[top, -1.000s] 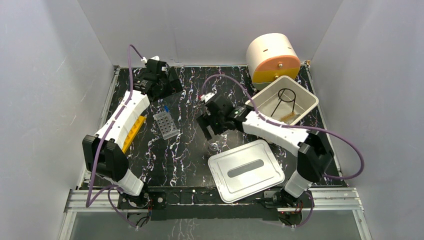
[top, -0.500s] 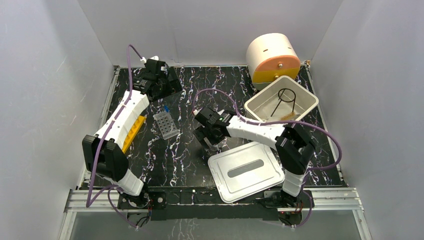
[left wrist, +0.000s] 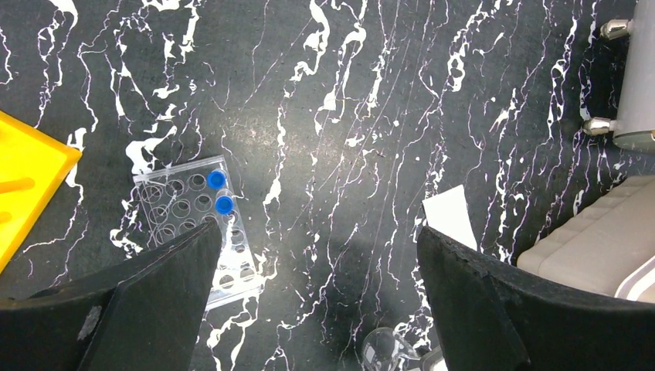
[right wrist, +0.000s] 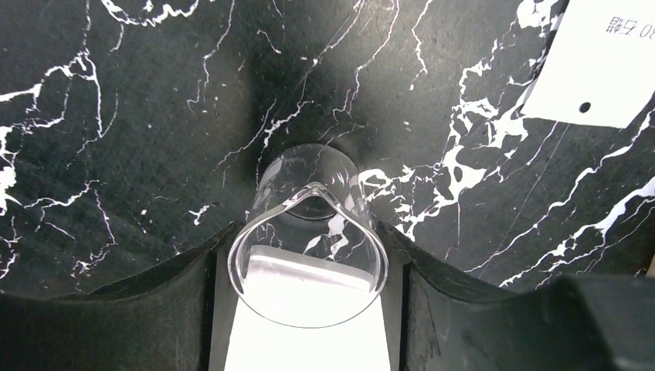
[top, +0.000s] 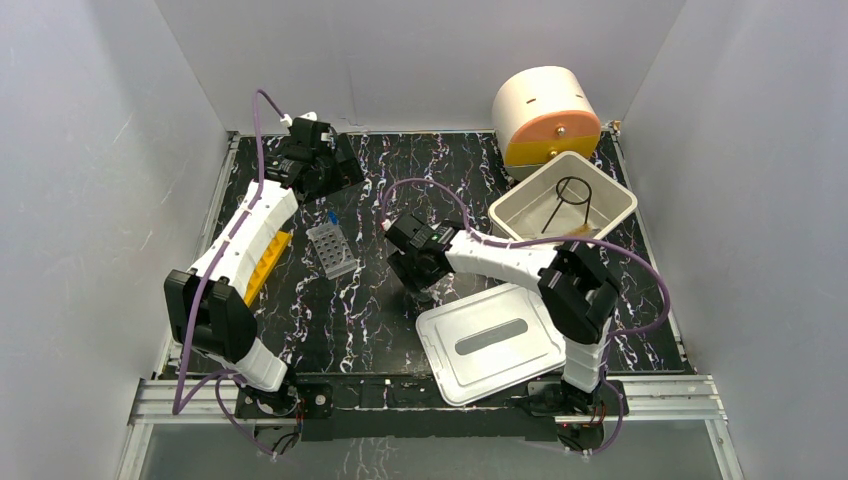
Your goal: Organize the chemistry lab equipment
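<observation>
My right gripper needs to lift the beaker (right wrist: pixel 309 255), shift to the right in the top view and lower into the white tub to release it, since equipment lies there.
A small clear glass beaker (right wrist: pixel 309 255) stands on the black marble table. My right gripper (right wrist: pixel 307 232) has come down over it, with one finger tight against each side of the glass. In the top view the right gripper (top: pixel 420 278) hides the beaker. The beaker also shows at the bottom of the left wrist view (left wrist: pixel 382 355). My left gripper (left wrist: pixel 320 232) is open and empty, high at the back left (top: pixel 325 170). The grey tube rack (top: pixel 332 250) holds two blue-capped tubes (left wrist: pixel 220 192). A black wire loop (top: pixel 572 195) and a brush with tan bristles (top: pixel 580 235) lie in the white tub (top: pixel 612 215).
A white tub lid (top: pixel 490 340) lies at the front, just right of the right gripper. A yellow tray (top: pixel 268 262) sits under the left arm. A round white and orange container (top: pixel 545 115) stands at the back right. A white paper tag (right wrist: pixel 595 69) lies near the beaker.
My right gripper has moved left and down from beside the tub onto the beaker, which now sits between its fingers. The left arm has not moved.
</observation>
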Robot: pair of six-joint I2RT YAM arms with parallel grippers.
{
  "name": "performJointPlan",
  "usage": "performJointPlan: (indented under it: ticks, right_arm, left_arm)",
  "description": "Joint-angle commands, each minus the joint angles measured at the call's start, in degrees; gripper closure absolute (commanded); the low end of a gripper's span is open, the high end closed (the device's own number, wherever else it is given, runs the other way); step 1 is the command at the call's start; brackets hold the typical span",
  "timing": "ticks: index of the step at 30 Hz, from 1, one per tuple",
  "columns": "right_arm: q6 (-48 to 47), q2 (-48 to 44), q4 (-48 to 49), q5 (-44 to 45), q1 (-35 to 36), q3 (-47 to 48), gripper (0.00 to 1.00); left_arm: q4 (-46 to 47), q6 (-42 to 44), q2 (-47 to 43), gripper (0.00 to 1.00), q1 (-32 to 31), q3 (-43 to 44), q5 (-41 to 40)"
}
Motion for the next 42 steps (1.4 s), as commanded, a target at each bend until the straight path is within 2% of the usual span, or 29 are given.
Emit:
performJointPlan:
  ticks: [1,9,14,18,24,28,33,42]
  right_arm:
    - [0.6,-1.1,1.9,1.7,-0.1,3.5,0.41]
    - [-0.5,-8.5,5.7,2.3,-2.8,4.6,0.44]
    - [2.9,-15.2,6.1,0.3,-10.5,6.8,0.46]
    - [4.0,-20.9,4.9,3.4,-16.3,7.5,0.46]
    - [6.3,-25.6,-2.7,9.1,-25.1,6.6,0.46]
    - [11.2,-29.3,-7.5,11.5,-31.5,3.9,0.46]
    - [16.0,-29.3,-13.9,6.7,-40.5,0.9,0.46]
    - [14.5,-21.4,-13.9,8.7,-43.6,-2.5,0.46]
  left_arm:
    - [-0.5,0.3,-0.7,0.02,0.4,2.1,1.7]
    - [-0.6,0.2,-0.5,0.02,0.5,3.1,1.6]
    - [-0.2,-0.7,-0.8,0.02,0.5,1.6,3.5]
    - [0.1,-0.9,-0.9,0.02,0.5,1.1,4.3]
    - [0.3,-1.3,0.7,0.02,0.5,1.9,7.2]
    - [0.4,-1.9,2.2,0.02,0.6,2.2,8.2]
    - [1.2,-2.9,2.2,0.02,0.5,0.2,9.4]
    - [1.5,-2.9,0.6,0.02,0.5,-1.6,9.4]
